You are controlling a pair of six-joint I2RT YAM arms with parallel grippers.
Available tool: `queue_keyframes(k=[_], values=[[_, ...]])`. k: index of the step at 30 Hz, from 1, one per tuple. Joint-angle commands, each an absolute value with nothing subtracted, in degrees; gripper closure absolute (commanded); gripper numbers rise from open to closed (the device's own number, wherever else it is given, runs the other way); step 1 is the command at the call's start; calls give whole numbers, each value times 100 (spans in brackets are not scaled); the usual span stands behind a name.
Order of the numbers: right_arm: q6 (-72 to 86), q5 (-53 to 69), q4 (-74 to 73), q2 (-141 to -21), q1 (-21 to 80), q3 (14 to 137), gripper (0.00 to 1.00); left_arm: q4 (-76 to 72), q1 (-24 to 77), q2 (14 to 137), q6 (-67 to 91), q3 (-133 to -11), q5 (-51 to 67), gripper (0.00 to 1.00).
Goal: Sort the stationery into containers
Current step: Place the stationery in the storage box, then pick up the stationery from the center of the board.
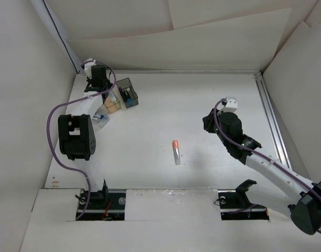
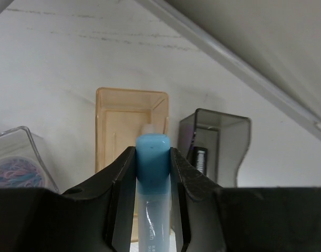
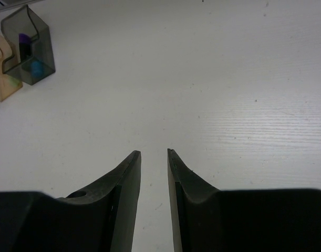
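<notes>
The amber-orange box lies open below. My left gripper should lower the light blue tube between the sides of the amber-orange box point(image 2: 130, 118) and then let go of it.
My left gripper point(image 2: 153, 149) is shut on a light blue tube point(image 2: 153, 163), held over the near end of the amber-orange box point(image 2: 130, 118). The dark smoky grey box point(image 2: 218, 144) stands right of it, the clear shallow box point(image 2: 16, 168) left. In the top view the left gripper point(image 1: 102, 89) is at the far left by the amber box point(image 1: 112, 104), grey box point(image 1: 127, 92) and clear box point(image 1: 101, 117). A clear tube with an orange cap point(image 1: 176, 151) lies mid-table. My right gripper point(image 3: 154, 153) is open and empty above bare table, right of that tube point(image 1: 207, 123).
The grey box point(image 3: 29, 44) holds a purple-black item and a blue one; the amber box point(image 3: 2, 71) is beside it. The clear box holds coloured loops. White walls enclose the table; a metal rail point(image 1: 270, 121) runs along the right side.
</notes>
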State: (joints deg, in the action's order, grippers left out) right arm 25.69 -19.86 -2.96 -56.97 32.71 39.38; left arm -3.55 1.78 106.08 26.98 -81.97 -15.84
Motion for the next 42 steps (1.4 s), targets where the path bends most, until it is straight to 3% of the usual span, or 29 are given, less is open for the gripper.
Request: queue_keyframes(k=[1,9,14,15,19,23,30,33,35,42], values=[[2540,-1951,-62,-5581,3322,4148,67,-299,185,10766,2408,-8402,-1837,87],[2540,-1951,-62,-5581,3322,4148,67,-404,185,11012,2197,-8455,-2118,84],[2540,-1951,-62,-5581,3322,4148,67,-404,185,11013,2136,-8508,-2180,72],[2540,-1951,-62,-5581,3322,4148,67,-404,185,11013,2136,-8456,-2180,64],[2540,-1951,-62,-5634,3322,4148,67,-457,185,10865,2136,-8455,-2180,50],[2540,-1951,-62,-5634,3322,4148,67,-588,246,10451,2259,-8402,-1917,50],[2540,-2004,-62,-5564,3322,4148,67,-703,1220,9792,2548,-8342,-1679,68],[2540,-2223,-62,-5503,3322,4148,75,-756,1808,9590,2968,-8009,-1311,76],[2540,-2285,-62,-5502,3322,4096,86,-957,2169,9449,3111,-7718,-934,79],[2707,-2697,-193,-5326,3322,4043,95,-713,3963,9105,3172,-6540,-1415,80]])
